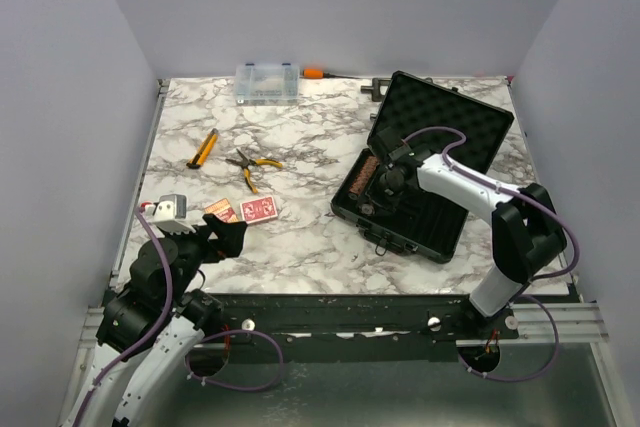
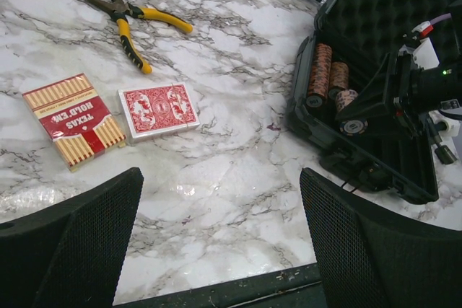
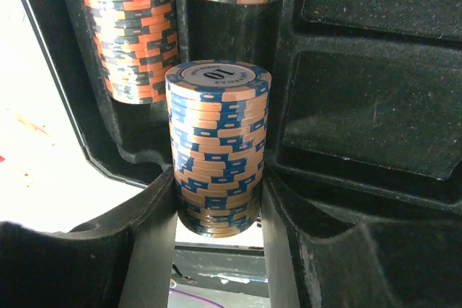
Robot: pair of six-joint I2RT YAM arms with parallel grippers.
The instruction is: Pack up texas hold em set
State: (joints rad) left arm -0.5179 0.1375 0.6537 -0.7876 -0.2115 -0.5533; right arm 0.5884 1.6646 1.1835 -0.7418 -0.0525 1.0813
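My right gripper will lower the tan-and-blue roll [image 3: 216, 146] into the gap that is still empty in the slot, to get it against the near end of the shorter brown-red roll.
The black foam-lined case [image 1: 465, 147] lies open at the right of the marble table. Two brown-red chip rolls [image 3: 137, 27] lie in its left slots, also showing in the left wrist view [image 2: 319, 73]. My right gripper [image 3: 216, 207] is shut on a tan-and-blue chip roll [image 3: 216, 146] over the case's left end; it also shows in the top view [image 1: 385, 182]. A red-backed card deck [image 2: 158, 109] and a striped Texas Hold'em card box [image 2: 72, 119] lie on the table ahead of my left gripper [image 2: 220, 243], which is open and empty.
Yellow-and-black-handled pliers [image 1: 250, 164] and an orange-handled tool [image 1: 203, 148] lie at mid-left. A clear organizer box [image 1: 267, 81] stands at the back edge beside an orange-handled screwdriver [image 1: 316, 73]. Grey walls enclose the table on three sides.
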